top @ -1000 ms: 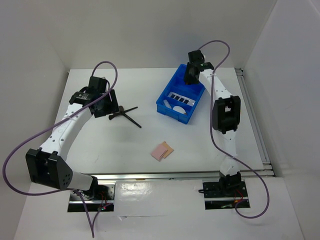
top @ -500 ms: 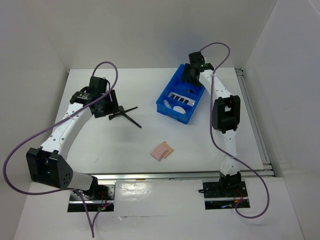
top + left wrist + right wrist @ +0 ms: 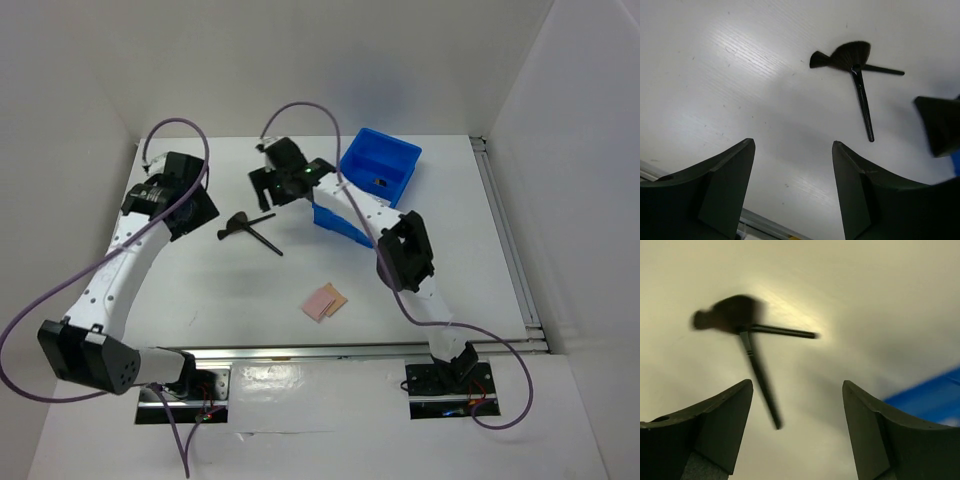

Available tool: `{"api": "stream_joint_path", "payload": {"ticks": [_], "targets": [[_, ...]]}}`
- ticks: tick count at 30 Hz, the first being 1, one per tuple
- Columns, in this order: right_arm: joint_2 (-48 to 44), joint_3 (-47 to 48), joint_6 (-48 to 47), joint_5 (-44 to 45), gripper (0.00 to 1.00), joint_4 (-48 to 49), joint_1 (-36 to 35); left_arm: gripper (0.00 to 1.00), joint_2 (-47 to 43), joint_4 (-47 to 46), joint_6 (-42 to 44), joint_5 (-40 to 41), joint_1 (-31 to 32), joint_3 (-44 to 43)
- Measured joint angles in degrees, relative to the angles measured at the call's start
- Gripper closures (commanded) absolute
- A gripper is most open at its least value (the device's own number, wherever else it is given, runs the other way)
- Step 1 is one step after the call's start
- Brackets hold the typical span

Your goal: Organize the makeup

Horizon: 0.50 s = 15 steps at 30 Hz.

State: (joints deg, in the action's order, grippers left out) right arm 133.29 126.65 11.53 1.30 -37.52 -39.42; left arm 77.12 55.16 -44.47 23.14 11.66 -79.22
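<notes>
My right gripper lowers toward the left in its wrist view next, onto the fan brush's thin handle (image 3: 262, 239) (image 3: 760, 375), because this brush lies on top of the other.
Two thin black brushes (image 3: 250, 228) lie crossed on the white table, one with a fan head (image 3: 845, 55). In the right wrist view the brushes (image 3: 740, 315) are blurred. My right gripper (image 3: 268, 185) hangs open just beyond them, nothing between its fingers (image 3: 725, 410). To their left my left gripper (image 3: 192, 215) is open and empty, with the brushes ahead and to the right of its fingertips (image 3: 850, 165). Pink and tan square pads (image 3: 324, 301) lie near the front centre. A small dark makeup item is visible in the tray.
The blue plastic tray (image 3: 385, 160) stands at the back right, and the right arm (image 3: 355, 205) crosses over its left part. A corner of the tray (image 3: 935, 395) shows in the right wrist view. A metal rail (image 3: 350, 350) runs along the near edge.
The right arm has swung from over the tray leftward to above the brushes, and its jaws have widened. The left gripper has drawn back a little to the left, away from the brushes.
</notes>
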Motion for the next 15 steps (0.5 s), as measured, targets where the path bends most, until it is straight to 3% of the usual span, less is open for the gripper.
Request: {"api": "stream_joint_path", "payload": {"ticks": [4, 9, 13, 15], "targets": [[3.45, 3.61, -3.58, -4.33, 0.20, 0.35, -5.95, 0.24, -6.05, 2.21, -5.51, 4.42, -0.11, -0.02], [8.70, 3.93, -6.80, -6.71, 0.20, 0.76, -7.04, 0.24, -8.96, 3.54, -8.02, 7.41, -0.11, -0.33], [12.50, 3.87, -7.78, -5.66, 0.31, 0.68, -7.02, 0.24, -8.31, 3.72, -8.13, 7.96, -0.11, -0.28], [12.90, 3.82, -8.26, -4.31, 0.42, 1.68, -7.13, 0.24, -8.24, 3.69, -8.04, 7.96, -0.11, -0.28]]}}
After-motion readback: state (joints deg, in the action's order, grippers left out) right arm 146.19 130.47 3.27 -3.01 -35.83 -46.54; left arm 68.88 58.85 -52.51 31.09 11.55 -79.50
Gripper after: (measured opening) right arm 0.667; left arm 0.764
